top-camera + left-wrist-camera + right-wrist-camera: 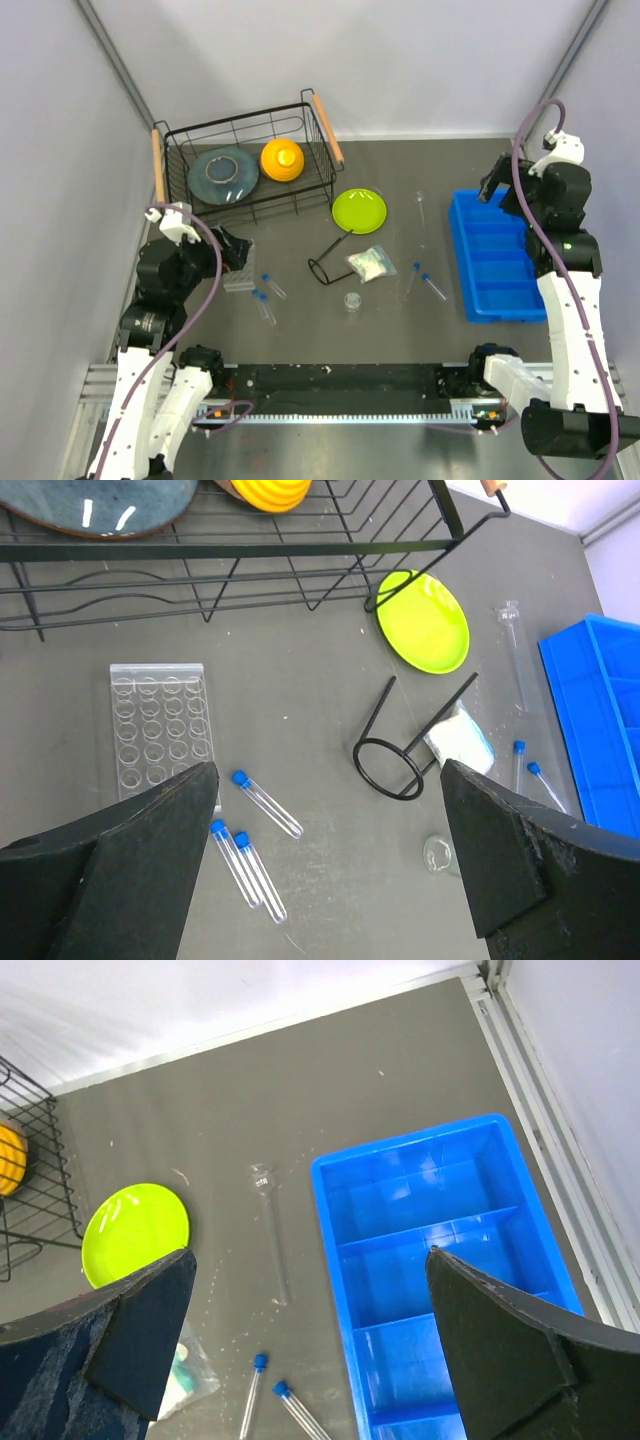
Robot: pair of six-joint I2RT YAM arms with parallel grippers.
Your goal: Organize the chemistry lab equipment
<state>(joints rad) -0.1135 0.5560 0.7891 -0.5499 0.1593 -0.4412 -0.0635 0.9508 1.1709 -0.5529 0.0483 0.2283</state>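
Observation:
My left gripper needs to go down and to its right in the top view next. One tube lies down there apart from the pair of tubes, so I should come down onto its clear body [277, 290] [277, 812].
Three blue-capped test tubes [265, 805] lie left of centre beside the clear tube rack [160, 730]. Two more tubes [250, 1395] lie near the blue tray. The black wire stand with a ring [330, 258], the crinkly packet [370, 263] and the small clear glass bottle [352, 301] sit mid-table. The thin glass rod [272, 1230] lies between the lime-green plate and the tray. My left gripper [328, 810] is open and empty, raised above the tubes and the rack. My right gripper [310, 1290] is open and empty, high over the tray's left edge.
A blue compartment tray [495, 255] stands at the right. A black wire basket [245, 125] at the back left holds a grey plate [222, 173] and an orange bowl [282, 158]. The lime-green plate [358, 210] lies to the right of the basket.

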